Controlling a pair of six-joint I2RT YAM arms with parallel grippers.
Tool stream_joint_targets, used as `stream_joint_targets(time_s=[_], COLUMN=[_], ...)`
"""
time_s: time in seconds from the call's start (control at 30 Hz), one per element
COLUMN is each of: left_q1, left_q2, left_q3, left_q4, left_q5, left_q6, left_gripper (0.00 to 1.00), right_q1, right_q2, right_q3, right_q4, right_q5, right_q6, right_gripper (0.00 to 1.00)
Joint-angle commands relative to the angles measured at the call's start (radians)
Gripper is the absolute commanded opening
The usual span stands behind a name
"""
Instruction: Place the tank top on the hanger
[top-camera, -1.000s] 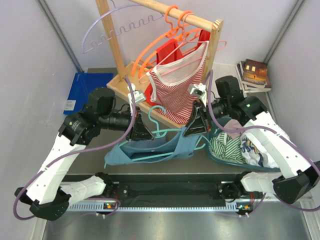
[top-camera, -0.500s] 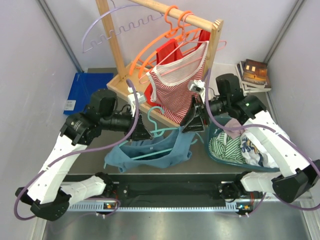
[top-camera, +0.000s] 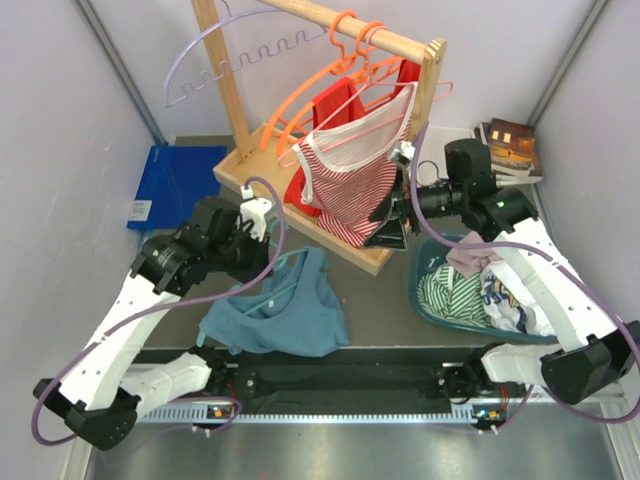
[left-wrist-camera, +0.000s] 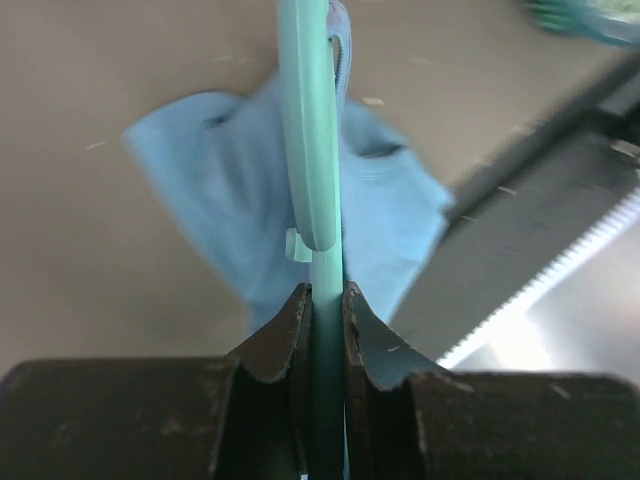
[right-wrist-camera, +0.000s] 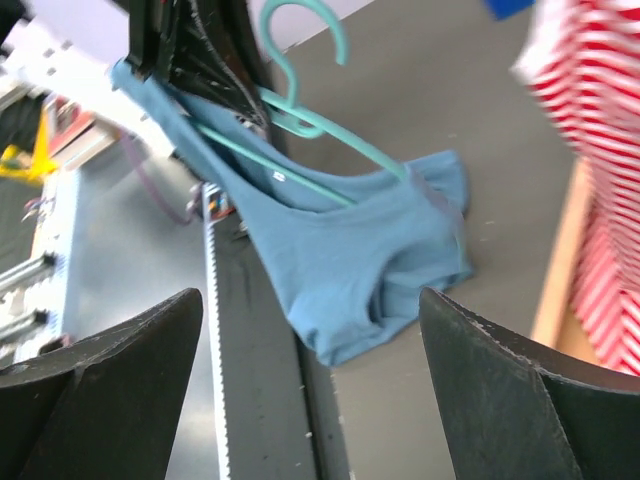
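Observation:
The wooden rod beside the orange hooks has an empty part, so my left gripper should move up and outward and release the hanger over it.
My left gripper (top-camera: 258, 270) is shut on the thin teal-green hanger (left-wrist-camera: 312, 150); the bar sits pinched between the jaws (left-wrist-camera: 325, 300). The dusty blue tank top (top-camera: 275, 315) hangs from the hanger (right-wrist-camera: 310, 120), with one hanger arm running inside the fabric (right-wrist-camera: 350, 270) and its lower part slumped on the table. The hook curls upward beside the left fingers. My right gripper (top-camera: 385, 235) stands wide open with nothing in it, up by the wooden rack's base, well apart from the tank top (left-wrist-camera: 240, 200). Its wide jaws (right-wrist-camera: 310, 380) frame the garment from a distance.
A wooden rack (top-camera: 240, 100) at the back carries orange hangers (top-camera: 320, 90), a lilac hanger (top-camera: 220, 50), a red-and-white striped top (top-camera: 355, 180) and a red top (top-camera: 335, 100). A teal basket (top-camera: 425, 300) of clothes sits at right. There is a blue folder (top-camera: 165, 180) at left and books (top-camera: 510, 145) at back right.
My right gripper opened, let go of the tank top and drew back toward the rack. The tank top dropped and swung left. My left gripper moved down and left with the hanger.

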Motion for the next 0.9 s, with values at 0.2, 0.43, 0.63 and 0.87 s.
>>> stream_joint_targets(time_s=[0.2, 0.43, 0.63, 0.87], left_q1=[0.094, 0.174, 0.399, 0.424], left_q2=[-0.122, -0.046, 0.126, 0.362], left_q3=[-0.064, -0.032, 0.116, 0.532], left_q4=[0.082, 0.186, 0.333, 0.340], left_q5=[-0.382, -0.501, -0.333, -0.144], left_q6=[-0.064, -0.035, 0.022, 0.093], left_gripper=[0.00, 0.00, 0.00, 0.00], right_q1=[-0.115, -0.131, -0.134, -0.138], right_q2=[-0.076, -0.124, -0.155, -0.190], right_q3=[-0.031, -0.059, -0.067, -0.106], right_q4=[0.148, 0.222, 0.222, 0.214], right_q5=[0.030, 0.061, 0.069, 0.084], right_q6=[0.062, 0.115, 0.116, 0.112], right_gripper=[0.88, 0.88, 0.88, 0.88])
